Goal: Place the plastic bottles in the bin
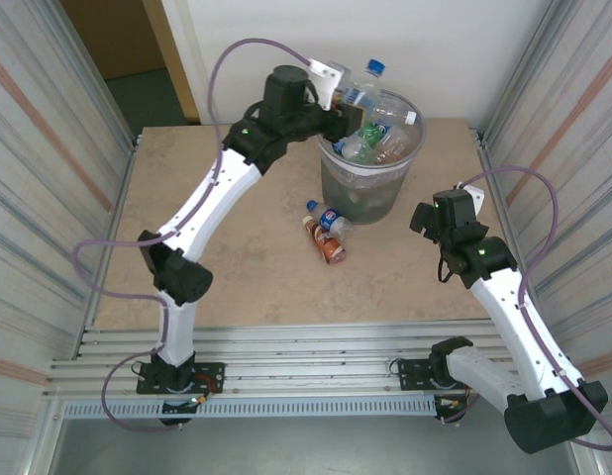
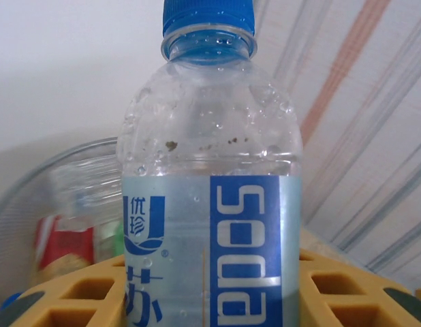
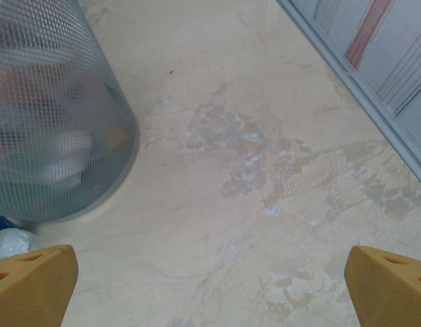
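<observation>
My left gripper is going to move in over the heaped bottles next, and then it will open.
My left gripper [image 1: 340, 107] hovers at the far left rim of the bin [image 1: 338, 183] and is shut on a clear plastic bottle [image 1: 363, 84] with a blue cap. In the left wrist view this bottle [image 2: 210, 136] stands upright with a blue "soda" label between my yellow fingers [image 2: 67, 296]. The grey bin holds several bottles, heaped to its top. Two more bottles lie on the table in front of it: a blue-capped one [image 1: 328, 220] and an orange-brown one [image 1: 330, 247]. My right gripper [image 1: 430, 216] is open to the right of the bin [image 3: 47, 116], over bare table.
Flat walls [image 1: 573, 109] with printed stripes close in both sides of the beige table [image 1: 247, 277]. The wall's foot [image 3: 353, 82] runs along the right in the right wrist view. A crumpled blue-capped bottle [image 3: 6, 238] peeks in at that view's lower left.
</observation>
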